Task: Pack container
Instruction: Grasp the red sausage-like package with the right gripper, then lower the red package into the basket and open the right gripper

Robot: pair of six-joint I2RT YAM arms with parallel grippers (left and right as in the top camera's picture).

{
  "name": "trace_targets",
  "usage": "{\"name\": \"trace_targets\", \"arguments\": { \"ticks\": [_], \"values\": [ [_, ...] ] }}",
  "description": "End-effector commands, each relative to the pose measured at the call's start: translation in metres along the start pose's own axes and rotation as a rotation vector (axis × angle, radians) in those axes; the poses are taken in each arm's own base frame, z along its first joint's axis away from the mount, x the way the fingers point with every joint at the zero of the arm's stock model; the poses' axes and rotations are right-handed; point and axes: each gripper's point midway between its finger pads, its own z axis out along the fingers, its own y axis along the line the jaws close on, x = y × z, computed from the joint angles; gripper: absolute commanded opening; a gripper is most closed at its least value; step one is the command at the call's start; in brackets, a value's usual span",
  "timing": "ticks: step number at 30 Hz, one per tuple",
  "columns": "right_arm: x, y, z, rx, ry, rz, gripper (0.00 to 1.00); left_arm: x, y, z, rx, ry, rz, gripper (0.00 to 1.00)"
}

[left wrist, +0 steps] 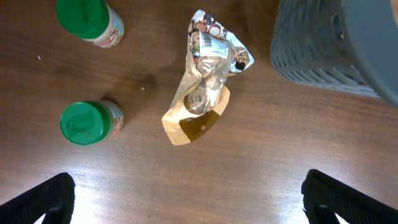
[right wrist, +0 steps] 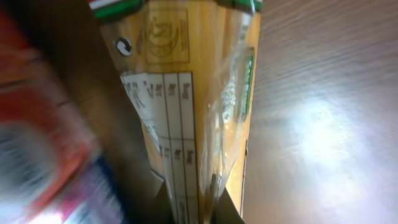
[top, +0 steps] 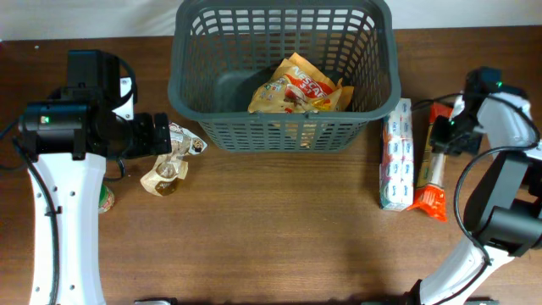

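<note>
Next, the right gripper lifts the packet, crosses left in the overhead view to the basket's free space by the snack bag (top: 296,89) and releases the packet.
The dark grey slotted basket (top: 190,93) stands at the back centre and holds a yellow-orange snack bag (top: 296,89); its corner shows in the left wrist view (left wrist: 311,50). My left gripper (top: 167,135) (left wrist: 186,196) is open and empty above a clear and brown pouch (top: 169,165) (left wrist: 205,81) lying left of the basket. My right gripper (top: 444,138) (right wrist: 199,211) is shut on a long tan and orange packet (top: 433,182) (right wrist: 186,74) lying right of the basket.
A white and blue pack (top: 395,157) lies beside the long packet, between it and the basket. Two green-lidded jars (left wrist: 87,121) (left wrist: 87,18) stand left of the pouch; one shows by the left arm (top: 105,200). The table is brown wood.
</note>
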Motion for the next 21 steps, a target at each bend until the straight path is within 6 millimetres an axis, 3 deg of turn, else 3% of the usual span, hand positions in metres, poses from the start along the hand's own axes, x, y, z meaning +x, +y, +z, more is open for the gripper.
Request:
{"name": "trace_targets", "arguments": {
  "ticks": [1,2,3,6,7,8,11,13,17,19,21],
  "values": [
    [-0.055,0.021,-0.148,-0.077,-0.380,-0.014,0.04,0.001,0.003,-0.002,-0.008,-0.004,-0.005,0.99],
    [-0.058,0.027,-0.180,-0.089,-0.450,-0.027,0.04,0.001,0.003,-0.002,-0.008,-0.004,-0.006,0.99],
    [-0.060,0.036,-0.225,-0.101,-0.556,-0.059,0.04,0.001,0.003,-0.002,-0.008,-0.004,-0.006,0.99],
    [-0.054,0.056,-0.299,-0.135,-0.730,-0.109,0.04,0.001,0.003,-0.002,-0.008,-0.004,-0.005,0.99],
    [-0.050,0.065,-0.314,-0.148,-0.765,-0.145,0.04,0.001,0.003,-0.002,-0.008,-0.004,-0.006,0.99],
    [-0.041,0.089,-0.341,-0.194,-0.833,-0.274,0.04,0.001,0.003,-0.002,-0.008,-0.004,-0.006,0.99],
    [-0.009,0.146,-0.388,-0.273,-0.966,-0.588,0.04,0.001,0.003,-0.002,-0.008,-0.004,-0.005,0.99],
    [0.023,0.193,-0.417,-0.262,-1.077,-0.874,0.04,0.001,0.003,-0.002,-0.008,-0.004,-0.005,0.99],
    [0.063,0.258,-0.421,-0.189,-1.185,-1.330,0.04,0.001,0.003,-0.002,-0.008,-0.004,-0.006,0.99],
    [0.080,0.290,-0.410,-0.151,-1.205,-1.543,0.04,0.001,0.003,-0.002,-0.008,-0.004,-0.005,0.99],
    [0.089,0.322,-0.386,-0.125,-1.182,-1.728,0.04,0.001,0.003,-0.002,-0.008,-0.004,-0.005,0.99]
  ]
}}
